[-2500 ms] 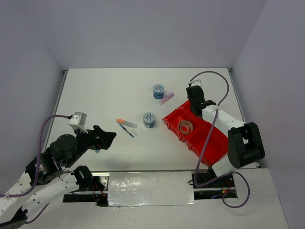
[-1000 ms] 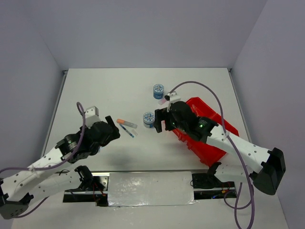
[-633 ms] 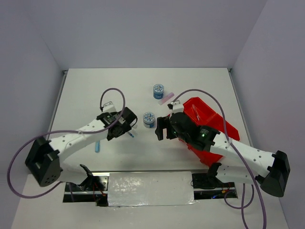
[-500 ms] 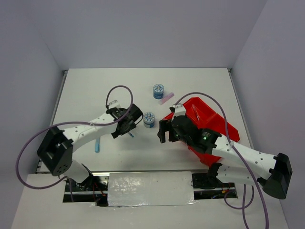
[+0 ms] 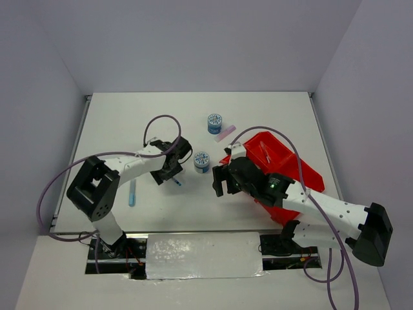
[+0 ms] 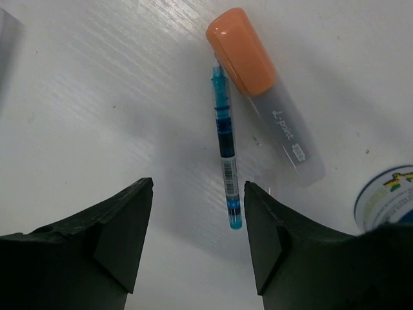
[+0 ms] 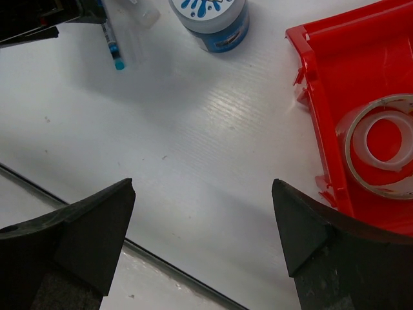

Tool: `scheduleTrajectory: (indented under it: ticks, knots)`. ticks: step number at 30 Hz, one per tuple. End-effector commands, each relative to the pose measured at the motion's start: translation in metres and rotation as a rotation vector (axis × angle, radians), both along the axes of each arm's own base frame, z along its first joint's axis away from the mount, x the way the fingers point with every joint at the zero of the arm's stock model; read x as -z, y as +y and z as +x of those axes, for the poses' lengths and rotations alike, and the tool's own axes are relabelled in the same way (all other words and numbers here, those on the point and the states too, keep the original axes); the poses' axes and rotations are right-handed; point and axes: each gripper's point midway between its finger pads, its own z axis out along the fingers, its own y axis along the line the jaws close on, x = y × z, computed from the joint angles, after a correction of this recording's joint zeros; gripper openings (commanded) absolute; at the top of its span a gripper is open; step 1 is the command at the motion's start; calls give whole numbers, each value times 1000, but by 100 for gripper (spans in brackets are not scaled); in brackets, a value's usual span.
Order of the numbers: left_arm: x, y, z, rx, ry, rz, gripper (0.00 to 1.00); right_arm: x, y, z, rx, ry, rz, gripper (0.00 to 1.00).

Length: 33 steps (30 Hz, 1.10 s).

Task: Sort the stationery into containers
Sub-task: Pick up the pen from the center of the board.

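Observation:
The cap lies below my fingers and to their left in the top view, so my right gripper should move sideways and down onto the clear cap [image 7: 134, 48] beside the pen.
A thin blue pen [image 6: 227, 161] and an orange-capped marker [image 6: 268, 97] lie side by side on the white table. My left gripper [image 6: 197, 213] hovers open over the pen's near end, which sits just inside the right finger [image 6: 277, 245], untouched. One blue-white tub [image 5: 202, 161] stands beside them, another [image 5: 215, 123] farther back next to a pink stick [image 5: 225, 134]. The red tray [image 5: 290, 187] holds a clear tape ring [image 7: 381, 145]. My right gripper [image 7: 203, 194] hangs wide open and empty over bare table left of the tray [image 7: 329, 97].
A light blue pen [image 5: 131, 192] lies alone at the front left, in front of my left forearm. The table's front edge [image 7: 129, 242] runs just below my right gripper. The near tub [image 7: 210, 16] stands ahead of the right gripper.
My left arm has swung right and forward onto the blue pen and marker, its jaws narrowing. My right gripper has come off the tray toward the front of the table, still wide open.

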Motion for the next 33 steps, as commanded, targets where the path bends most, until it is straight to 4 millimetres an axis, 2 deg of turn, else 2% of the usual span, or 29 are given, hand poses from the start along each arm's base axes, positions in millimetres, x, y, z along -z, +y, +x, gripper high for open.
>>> scheduleTrajectory:
  ticks: [1, 5, 7, 10, 17, 20, 24, 25, 28, 30, 33]
  knots:
    - [12, -3, 6, 15, 29, -17, 70, -23, 15, 6, -37, -55, 48, 94]
    - [19, -6, 9, 21, 48, -12, 70, -18, 13, 6, -40, -60, 44, 94]
    - [24, -6, 8, 22, 65, -6, 62, -16, 13, 6, -42, -60, 41, 94]
    - [28, -8, -1, 11, 105, -15, 54, -13, 14, 6, -48, -54, 28, 94]
    - [44, -2, -23, 13, 155, -29, 53, -20, 20, 6, -66, -58, 56, 94]
    - [53, -1, -34, 36, 189, -45, 48, -21, 23, 3, -79, -53, 70, 94]
    - [57, 7, -54, 40, 205, -67, 35, -18, 25, 0, -94, -46, 81, 94]
    - [63, 15, -67, 38, 228, -56, 29, -16, 25, 0, -97, -46, 83, 93]
    - [68, 24, -85, 42, 236, -76, 22, -17, 29, -3, -124, -52, 109, 94]
    - [73, 23, -90, 71, 234, -103, 18, -18, 32, -4, -135, -52, 124, 95]
    - [81, 24, -100, 139, 251, -120, 3, -19, 35, -4, -143, -48, 132, 96]
